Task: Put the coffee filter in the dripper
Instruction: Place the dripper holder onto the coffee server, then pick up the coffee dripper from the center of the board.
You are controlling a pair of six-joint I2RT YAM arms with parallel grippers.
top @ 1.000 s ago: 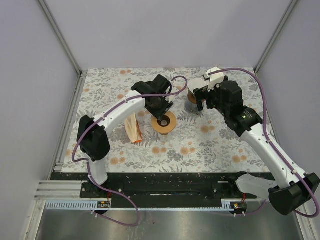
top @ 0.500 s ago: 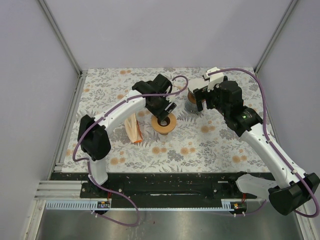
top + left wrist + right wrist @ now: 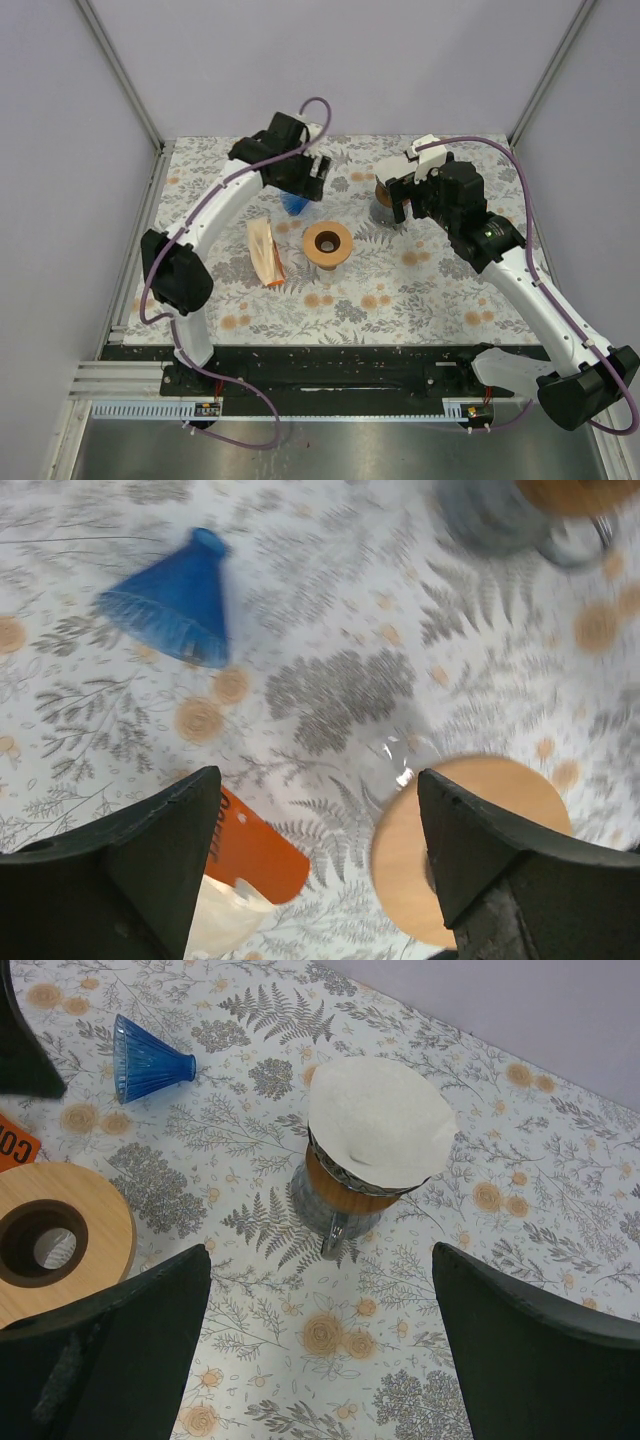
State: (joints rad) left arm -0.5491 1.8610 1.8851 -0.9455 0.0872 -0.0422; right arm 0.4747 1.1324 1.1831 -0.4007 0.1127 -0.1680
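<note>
My left gripper's open fingers are closest to the near edge of the blue cone's wide rim, so I need to move them down to it next.
A white paper coffee filter (image 3: 378, 1118) sits open in the mouth of the dripper (image 3: 345, 1192), a glass cup with a wooden band and a small handle, at the back right (image 3: 383, 207). My right gripper (image 3: 320, 1250) hangs open just in front of it, nothing between its fingers (image 3: 404, 203). My left gripper (image 3: 320, 780) is open and empty too, above the cloth at the back (image 3: 314, 176), well to the left of the dripper. The filter (image 3: 396, 164) is touched by neither gripper.
A blue ribbed cone (image 3: 293, 204) lies on its side below the left gripper. A wooden ring (image 3: 327, 243) with a centre hole sits mid-table. A pack of paper filters with an orange label (image 3: 265, 252) lies to its left. Grey walls close in the floral cloth.
My left gripper opened wider and drew back from over the wooden ring toward the back left, ending above the blue cone. The right arm and filter stayed put.
</note>
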